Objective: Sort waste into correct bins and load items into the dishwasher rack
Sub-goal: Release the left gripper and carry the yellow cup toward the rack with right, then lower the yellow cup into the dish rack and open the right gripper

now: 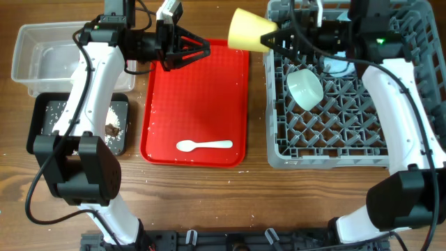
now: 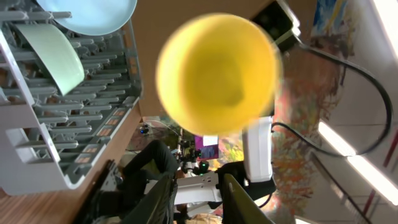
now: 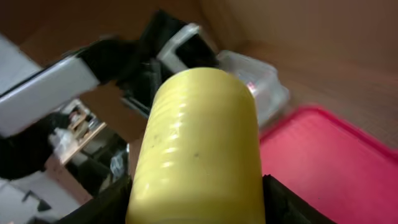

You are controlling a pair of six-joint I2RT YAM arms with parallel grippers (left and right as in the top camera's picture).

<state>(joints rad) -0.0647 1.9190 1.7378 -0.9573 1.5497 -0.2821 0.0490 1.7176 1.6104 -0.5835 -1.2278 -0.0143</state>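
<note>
The cup point(image 1: 251, 31) will be let go at the rack's near corner point(image 1: 295, 143) by the red tray, because that corner is empty. My right gripper will next move back, tilt down and lower the cup there.
The yellow cup point(image 1: 251, 31) hangs on its side between the red tray and the dishwasher rack point(image 1: 334, 132), and my right gripper point(image 1: 277, 38) is shut on its base; in the right wrist view the cup point(image 3: 199, 143) fills the space between the jaws. My left gripper point(image 1: 198, 50) stands open just left of the cup's mouth, apart from it, with nothing between its fingers point(image 2: 233, 193). A mint-green bowl point(image 1: 305, 87) and a pale blue plate point(image 2: 93, 12) stand in the rack. The white spoon point(image 1: 203, 145) lies on the red tray.
The red serving tray point(image 1: 209, 97) lies in the middle. The clear tub point(image 1: 42, 59) is at the far left; in front of it is the black tray point(image 1: 49, 118) with rice grains and a dark brown lump point(image 1: 110, 128).
</note>
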